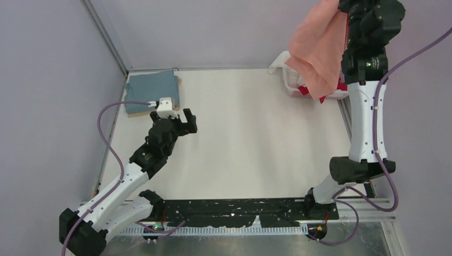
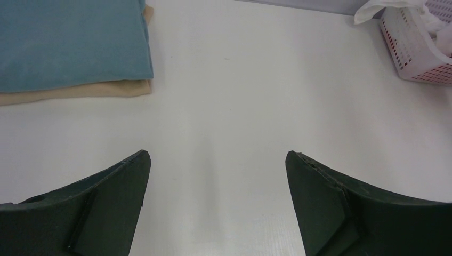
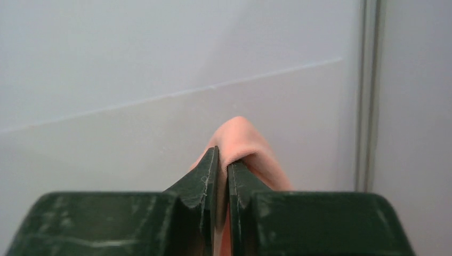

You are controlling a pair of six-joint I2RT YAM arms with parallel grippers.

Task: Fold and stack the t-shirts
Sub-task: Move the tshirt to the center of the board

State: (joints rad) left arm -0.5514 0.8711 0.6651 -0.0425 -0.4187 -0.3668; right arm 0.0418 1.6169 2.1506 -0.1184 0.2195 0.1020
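Note:
My right gripper will swing from over the basket toward the stack next, then lower the t-shirt to the middle of the table (image 1: 260, 111), where it has room.
High at the back right hangs a salmon-pink t-shirt (image 1: 320, 48), pinched by a fold (image 3: 242, 138) in my shut right gripper (image 3: 224, 157). It dangles over the basket (image 1: 292, 85). At the back left, a folded teal-blue t-shirt (image 1: 152, 90) (image 2: 69, 42) lies on top of a folded tan one (image 2: 80, 92). Just in front of that stack my left gripper (image 1: 181, 121) (image 2: 217, 154) hovers over bare table, open and with nothing between its fingers.
The white lattice basket (image 2: 413, 50) stands at the back right, with white cloth (image 1: 280, 61) draped over its rim and red cloth (image 1: 305, 90) showing inside. Grey walls close in the table on the left and at the back. The right arm's upright links (image 1: 365, 122) stand by the right edge.

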